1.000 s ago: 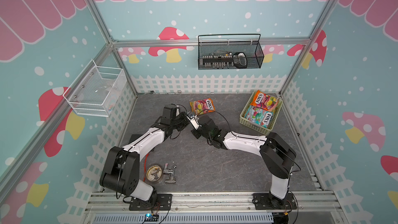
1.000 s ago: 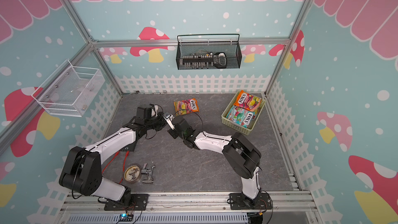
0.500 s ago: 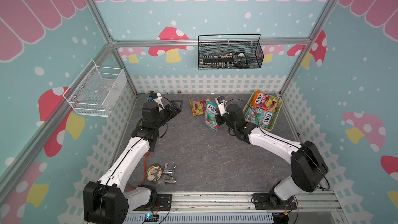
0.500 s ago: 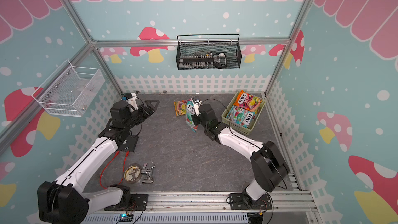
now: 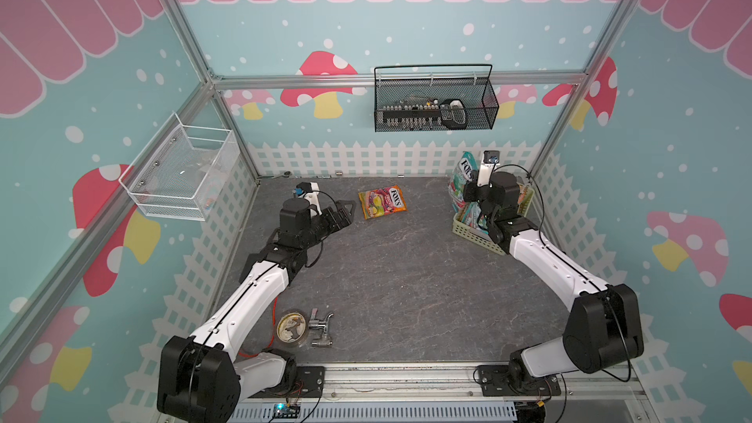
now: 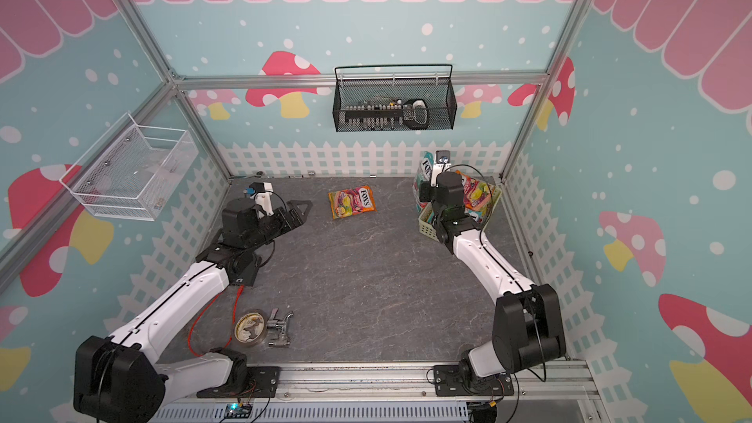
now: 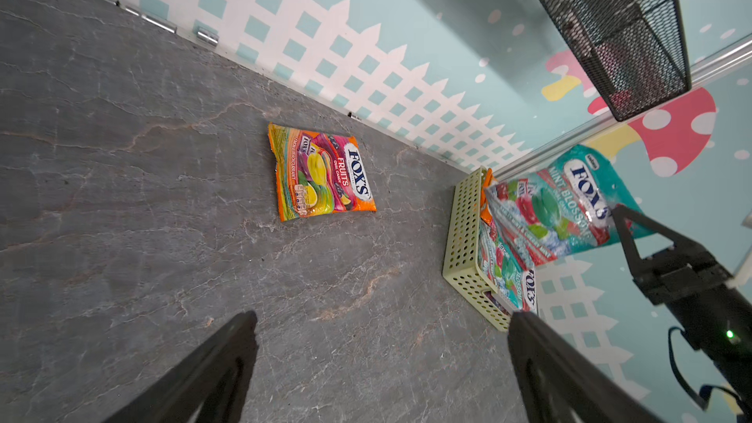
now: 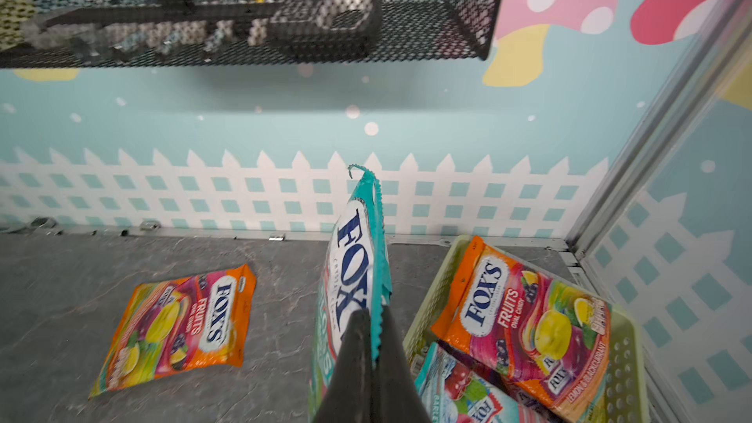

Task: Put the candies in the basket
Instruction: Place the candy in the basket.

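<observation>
I need to swing my right gripper over the orange bag in the basket (image 8: 531, 327) next, then move it down and let go of the teal bag's edge. The teal bag (image 8: 354, 262) is still hanging at the basket's rim.
My right gripper (image 8: 376, 315) is shut on the edge of a teal candy bag (image 8: 354, 262). The bag hangs upright over the left rim of the pale yellow-green basket (image 8: 431, 299), and both top views show this teal bag (image 5: 464, 172) at the back right. In the basket lie an orange bag (image 8: 525, 319) and a teal one (image 8: 468, 396). Another orange bag (image 5: 382, 202) lies flat on the floor near the back fence. My left gripper (image 5: 345, 215) is open and holds nothing, a short way left of that bag (image 7: 321, 172).
A black wire basket (image 5: 435, 103) hangs on the back wall above the floor. A white wire basket (image 5: 183, 172) hangs on the left wall. A round tape roll (image 5: 291, 328) and a metal fitting (image 5: 320, 327) lie near the front edge.
The two grippers met at mid-floor; the left one opened and drew back to the left. The right arm swung the teal bag to the right, up to the basket.
</observation>
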Controlling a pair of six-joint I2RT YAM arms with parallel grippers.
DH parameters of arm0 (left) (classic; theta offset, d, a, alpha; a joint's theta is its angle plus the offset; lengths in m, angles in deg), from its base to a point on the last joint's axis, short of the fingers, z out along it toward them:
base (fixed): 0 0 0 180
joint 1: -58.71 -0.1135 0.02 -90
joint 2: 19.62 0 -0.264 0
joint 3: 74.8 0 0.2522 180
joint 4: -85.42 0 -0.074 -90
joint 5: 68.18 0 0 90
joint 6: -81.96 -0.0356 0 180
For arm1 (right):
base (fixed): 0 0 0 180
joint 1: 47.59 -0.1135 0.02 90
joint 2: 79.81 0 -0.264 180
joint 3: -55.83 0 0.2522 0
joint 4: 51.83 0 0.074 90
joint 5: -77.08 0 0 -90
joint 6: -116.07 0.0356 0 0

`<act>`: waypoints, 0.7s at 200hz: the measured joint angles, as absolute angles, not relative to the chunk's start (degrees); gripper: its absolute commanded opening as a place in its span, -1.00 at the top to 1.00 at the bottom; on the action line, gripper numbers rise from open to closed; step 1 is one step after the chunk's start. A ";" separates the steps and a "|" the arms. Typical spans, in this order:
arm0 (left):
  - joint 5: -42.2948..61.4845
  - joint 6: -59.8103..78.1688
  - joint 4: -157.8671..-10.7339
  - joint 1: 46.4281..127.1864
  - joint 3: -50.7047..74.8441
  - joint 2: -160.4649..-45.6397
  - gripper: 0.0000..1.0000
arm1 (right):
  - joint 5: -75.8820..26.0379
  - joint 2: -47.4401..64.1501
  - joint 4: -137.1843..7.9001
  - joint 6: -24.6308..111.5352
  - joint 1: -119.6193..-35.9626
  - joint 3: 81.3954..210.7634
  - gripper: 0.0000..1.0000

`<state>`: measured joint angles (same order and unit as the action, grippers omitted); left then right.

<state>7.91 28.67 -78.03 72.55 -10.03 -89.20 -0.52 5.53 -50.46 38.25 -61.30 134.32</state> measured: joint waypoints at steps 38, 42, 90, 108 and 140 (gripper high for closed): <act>7.89 27.29 -78.05 73.95 -10.03 -90.04 -0.99 | 0.14 11.50 -45.82 40.13 -55.95 137.18 1.00; 7.89 27.25 -78.05 73.95 -10.03 -90.04 -0.99 | 0.20 12.13 -45.45 40.33 -55.42 137.36 1.00; 7.89 26.39 -78.03 74.22 -10.01 -90.04 -0.99 | 0.97 23.06 -40.27 42.06 -51.47 142.78 1.00; 7.93 25.98 -78.03 74.24 -9.88 -90.04 -0.99 | 0.55 26.95 -39.05 43.26 -50.81 145.38 1.00; 8.17 25.61 -78.01 74.24 -9.57 -89.93 -0.99 | -0.06 29.22 -37.89 46.80 -49.33 146.80 1.00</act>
